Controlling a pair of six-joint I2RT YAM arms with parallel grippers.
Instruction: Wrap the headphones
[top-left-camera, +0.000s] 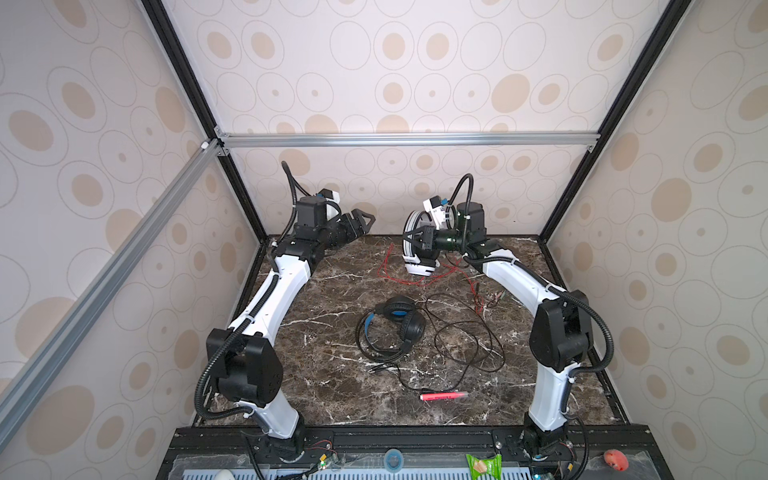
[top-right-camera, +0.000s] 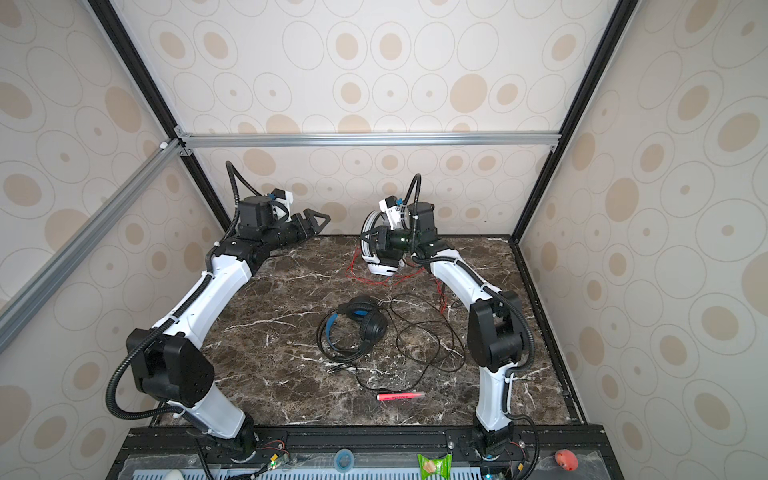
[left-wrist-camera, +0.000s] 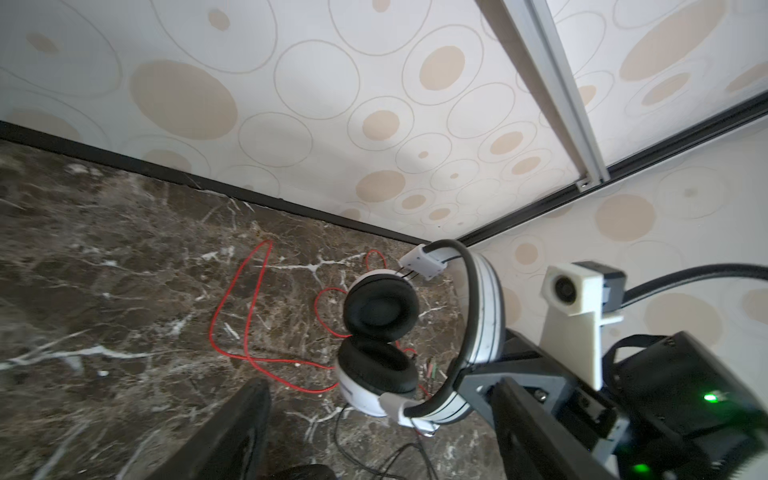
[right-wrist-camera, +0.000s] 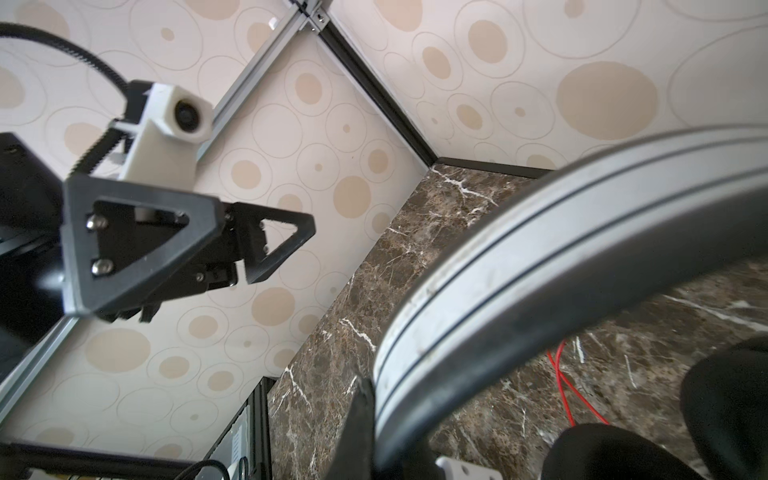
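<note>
I need to lower my right gripper next to the bare marble by the red cord's loop (top-left-camera: 375, 261), tipping the white headphones flat. Then I need to release their band.
The white headphones (top-left-camera: 415, 259) (top-right-camera: 379, 266) hang upright in the air above the back of the marble table (top-left-camera: 332, 374). My right gripper (top-left-camera: 409, 240) (right-wrist-camera: 386, 436) is shut on their striped band (right-wrist-camera: 540, 232) (left-wrist-camera: 486, 316). Their red cord (top-left-camera: 388, 270) (left-wrist-camera: 249, 324) lies loose on the table around them. Nearer the front, the black headphones (top-left-camera: 401, 324) (top-right-camera: 363, 322) lie flat, their black cord (top-left-camera: 469, 340) spread in loops to the right. My left gripper (top-left-camera: 365, 222) (top-right-camera: 322, 220) (right-wrist-camera: 232, 241) hangs open and empty, left of the white headphones and apart from them.
A pink-red pen (top-left-camera: 442, 395) (top-right-camera: 399, 395) lies near the table's front. Patterned walls close in the back and both sides, with an aluminium rail (top-left-camera: 407, 139) across the back. A green packet (top-left-camera: 482, 463) and a red object (top-left-camera: 615, 459) sit on the front ledge.
</note>
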